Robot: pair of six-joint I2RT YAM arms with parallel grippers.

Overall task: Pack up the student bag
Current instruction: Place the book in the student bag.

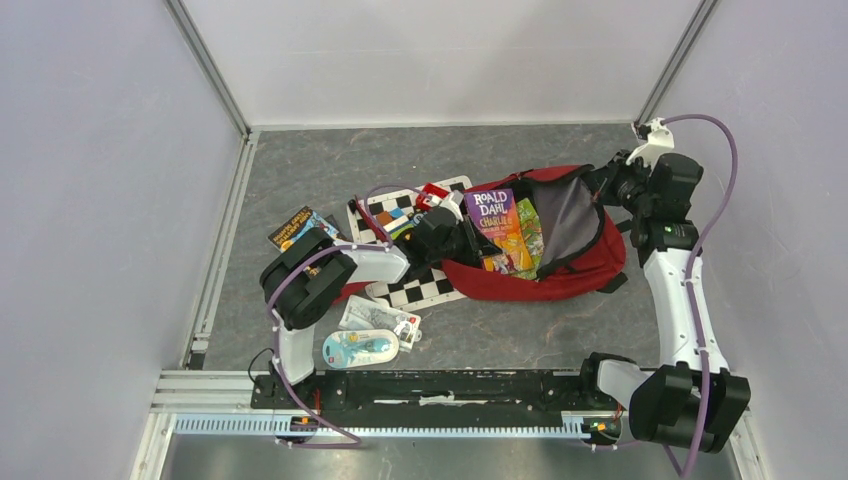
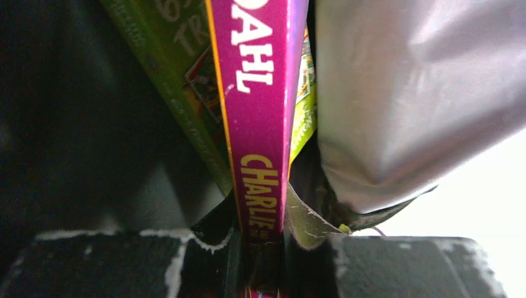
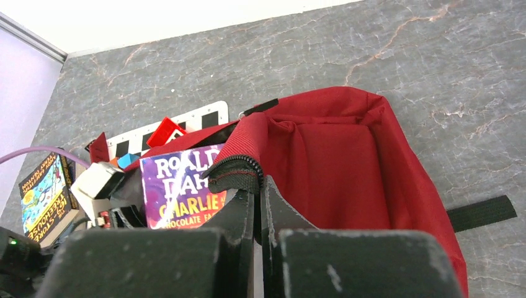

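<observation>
Next, I need to lower my left gripper deeper into the bag, toward the grey lining under the raised flap (image 1: 560, 226) (image 2: 386, 105), because the Charlie book still stands partly out.
The student bag (image 1: 580, 262), a red backpack, lies open at centre right and shows its grey lining (image 1: 565, 215). My left gripper (image 1: 468, 238) is at the bag's mouth, shut on a purple Roald Dahl "Charlie" book (image 1: 503, 226) that stands partly inside the bag. In the left wrist view the jaws (image 2: 263, 233) clamp its magenta spine (image 2: 257, 93), with a green book (image 2: 180, 68) behind it and the lining (image 2: 403, 93) to the right. My right gripper (image 1: 606, 183) is shut on the bag's black zipper rim (image 3: 236, 174) and holds the red flap (image 3: 335, 161) up.
A black-and-white checkerboard sheet (image 1: 425, 290) lies under the left arm. Another book (image 1: 300, 228) lies to its left and shows in the right wrist view (image 3: 46, 192). Plastic packets (image 1: 380, 318) and a blister pack (image 1: 360, 348) lie near the left base. A small red item sits left of the bag, on the checkerboard.
</observation>
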